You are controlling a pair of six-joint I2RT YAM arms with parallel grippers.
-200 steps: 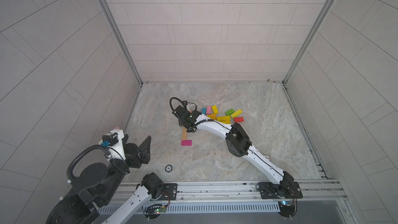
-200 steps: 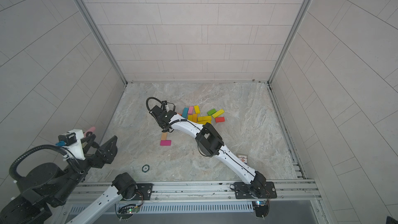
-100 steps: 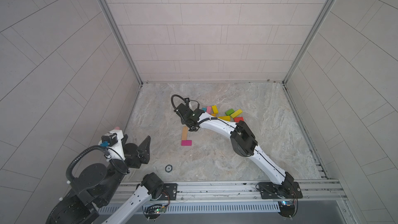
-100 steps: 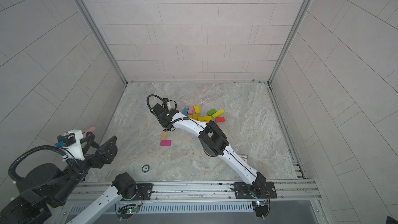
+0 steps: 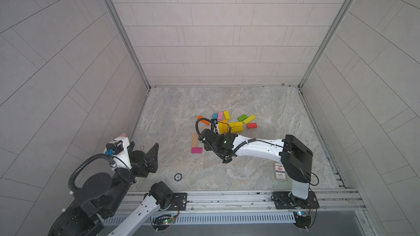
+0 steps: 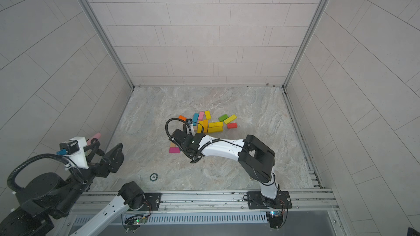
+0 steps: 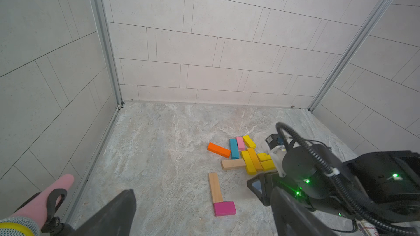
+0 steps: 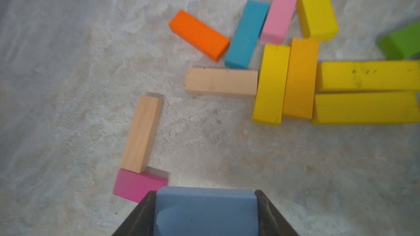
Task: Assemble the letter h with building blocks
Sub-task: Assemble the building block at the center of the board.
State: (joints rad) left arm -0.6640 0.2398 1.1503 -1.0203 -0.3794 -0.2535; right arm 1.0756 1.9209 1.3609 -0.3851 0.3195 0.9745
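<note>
I should move my right gripper down and back and let go of the blue block beside the magenta block's loose end [image 5: 201, 150] [image 8: 159, 183], because that end is lower and farther back than my gripper.
My right gripper [image 8: 204, 194] is shut on a blue block [image 8: 205, 211] that fills the gap between its jaws. In both top views it hovers low [image 5: 205, 144] just right of a plain wood block [image 5: 194, 139] with a magenta block [image 5: 196, 150] at its near end. Those two blocks form an L on the floor [image 8: 142, 133] [image 8: 136, 185]. Behind lies the loose pile: orange [image 8: 200, 34], teal [image 8: 246, 34], pink [image 8: 278, 17], several yellow [image 8: 366, 107], green [image 8: 402, 42] and a second wood block [image 8: 220, 82]. My left gripper [image 5: 139, 146] stands open and empty at the front left.
A small round disc [image 5: 178, 176] lies near the front edge. A printed card box [image 5: 279, 171] sits beside the right arm's elbow. Tiled walls close in the floor on three sides, and a metal rail [image 5: 227, 197] runs along the front.
The right gripper has drawn back from the pile's left end toward the front and right, still holding the blue block. The left arm has not moved.
</note>
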